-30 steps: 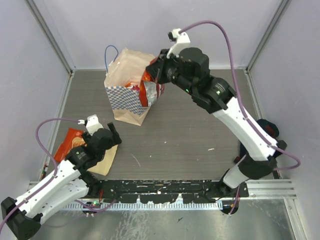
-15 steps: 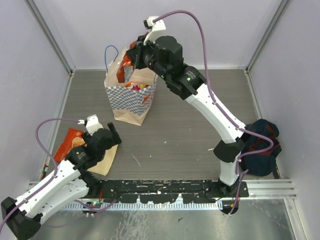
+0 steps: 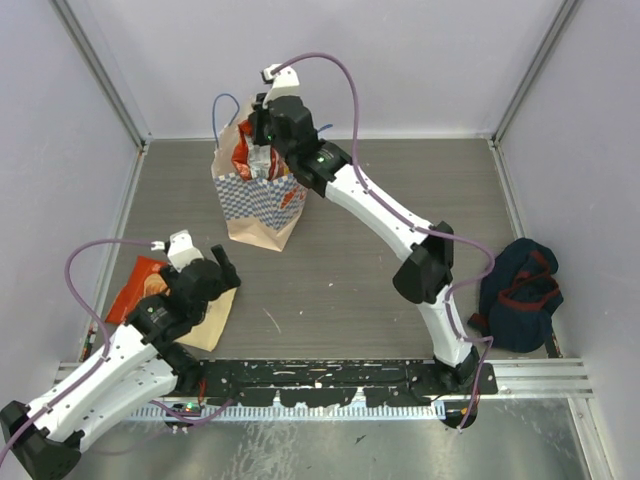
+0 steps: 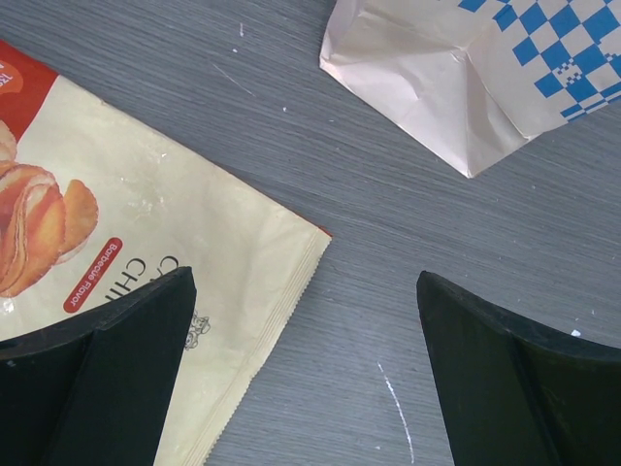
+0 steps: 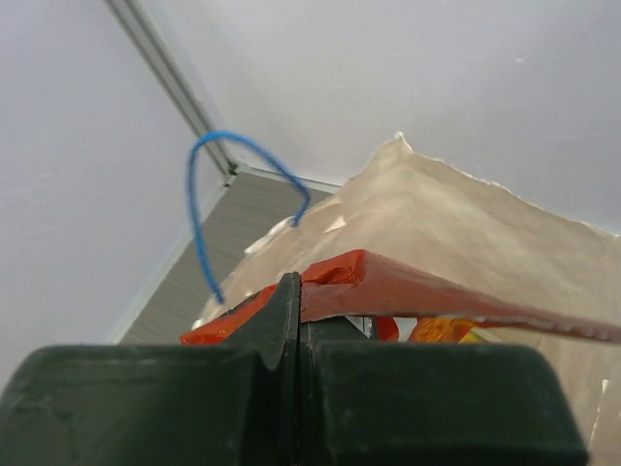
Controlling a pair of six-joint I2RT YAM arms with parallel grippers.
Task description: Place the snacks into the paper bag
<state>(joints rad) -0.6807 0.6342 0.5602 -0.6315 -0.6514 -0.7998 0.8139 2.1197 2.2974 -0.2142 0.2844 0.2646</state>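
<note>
The edge of the red snack packet stands above the bag's opening. My right gripper will next move up first, then down and back into the opening to let go of the packet.
The tan paper bag with a blue-checked band stands at the back left; its blue cord handle and open mouth show in the right wrist view. My right gripper is shut on a red snack packet and holds it over the bag's mouth; more orange packets lie inside. My left gripper is open, low over the table. A cream and red chip packet lies by its left finger; it also shows in the top view. The bag's bottom corner shows in the left wrist view.
A dark navy cloth bag with red trim lies at the right edge of the table. Pale walls with metal corner rails close in the table on three sides. A black rail runs along the near edge.
My right arm has swung left with the red packet, from beside the bag's right face to over its open mouth. The navy bag is now uncovered. The left arm has barely moved.
</note>
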